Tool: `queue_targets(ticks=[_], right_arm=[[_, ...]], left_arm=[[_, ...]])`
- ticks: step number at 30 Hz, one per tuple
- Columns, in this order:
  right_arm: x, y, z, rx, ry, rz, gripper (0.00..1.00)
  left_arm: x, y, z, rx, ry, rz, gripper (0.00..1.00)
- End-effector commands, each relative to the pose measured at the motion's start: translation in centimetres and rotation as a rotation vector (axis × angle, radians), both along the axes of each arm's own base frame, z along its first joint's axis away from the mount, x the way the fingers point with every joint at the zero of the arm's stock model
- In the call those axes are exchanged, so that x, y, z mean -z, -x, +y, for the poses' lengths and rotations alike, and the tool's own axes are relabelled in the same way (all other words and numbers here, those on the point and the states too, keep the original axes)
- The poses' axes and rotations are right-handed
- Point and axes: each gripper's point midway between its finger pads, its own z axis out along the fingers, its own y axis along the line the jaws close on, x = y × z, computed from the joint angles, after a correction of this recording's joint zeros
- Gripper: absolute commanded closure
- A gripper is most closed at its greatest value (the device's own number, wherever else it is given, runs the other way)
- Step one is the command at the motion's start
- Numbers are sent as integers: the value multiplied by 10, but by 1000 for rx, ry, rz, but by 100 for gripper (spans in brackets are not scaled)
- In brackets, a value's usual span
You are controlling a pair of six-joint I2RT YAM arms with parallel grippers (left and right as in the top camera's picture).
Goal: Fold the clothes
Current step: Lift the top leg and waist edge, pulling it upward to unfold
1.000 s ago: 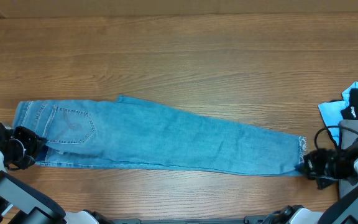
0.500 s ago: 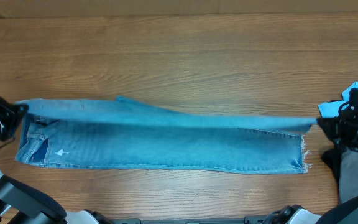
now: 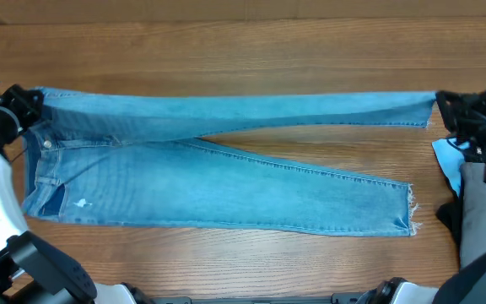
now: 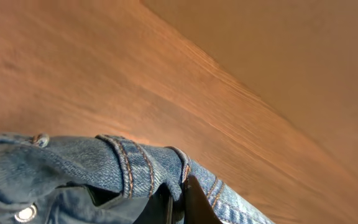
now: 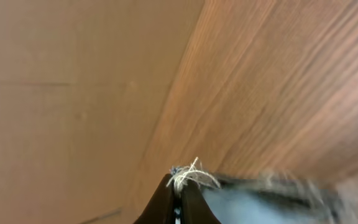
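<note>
The bare tabletop behind the jeans is below my right gripper and farther outward. My right gripper will next move outward and down to let go of the frayed hem.
The light-blue jeans [image 3: 218, 181] lie lengthwise across the wooden table, waist at the left. One leg lies flat with its frayed hem [image 3: 411, 211] at the right. The other leg [image 3: 251, 110] is lifted and stretched taut between my grippers along the far side. My left gripper [image 3: 25, 103] is shut on the waistband, seen close in the left wrist view [image 4: 178, 198]. My right gripper [image 3: 442, 103] is shut on the frayed hem of the lifted leg, whose threads show in the right wrist view [image 5: 179, 182].
A pale-blue garment [image 3: 452, 165] and a plain grey garment [image 3: 477, 215] lie at the right edge, partly under my right arm. Bare wooden table [image 3: 243, 51] stretches behind the jeans.
Both grippers have carried the upper leg and waist edge away from the front, opening the folded jeans. The back pocket side turned under and the two legs now lie apart.
</note>
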Motion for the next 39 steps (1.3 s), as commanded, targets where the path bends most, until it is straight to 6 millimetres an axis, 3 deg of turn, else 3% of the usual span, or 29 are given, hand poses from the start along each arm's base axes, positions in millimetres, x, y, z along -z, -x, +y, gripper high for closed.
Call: queue_targets(ticks=[1,6,10,16,23,27,29,33,37,38,39], right_arm=[[17,-28,-1,86,-56,48,96],[39,-42,5,80,-95,73,96],[38,-42,2,85,-93,68,96],[39,-33,21,13,-193,110,96],[43,5,34,-36,-270,224,96],[36,31,39,-15,-290,292,96],[31,35,41,-7,-291,294,96],[31,22,33,79,-297,293,96],[28,-24,17,200,-326,195,96],[28,-38,13,231,-337,159,92],[28,-58,7,263,-343,100,76]], left_arm=[[-19,-19,10,-61,-171,-19,95],[-2,-31,2,-45,-175,8,96],[-4,-33,5,-54,-188,2,94],[5,-25,2,-50,-163,50,96],[10,10,-3,-19,-182,168,96],[5,36,7,-67,-244,244,96],[2,40,8,-71,-265,248,96],[-3,21,4,-57,-288,191,96],[0,-36,3,-68,-299,58,96],[7,-51,2,-80,-278,33,95],[17,-67,1,-98,-234,14,80]])
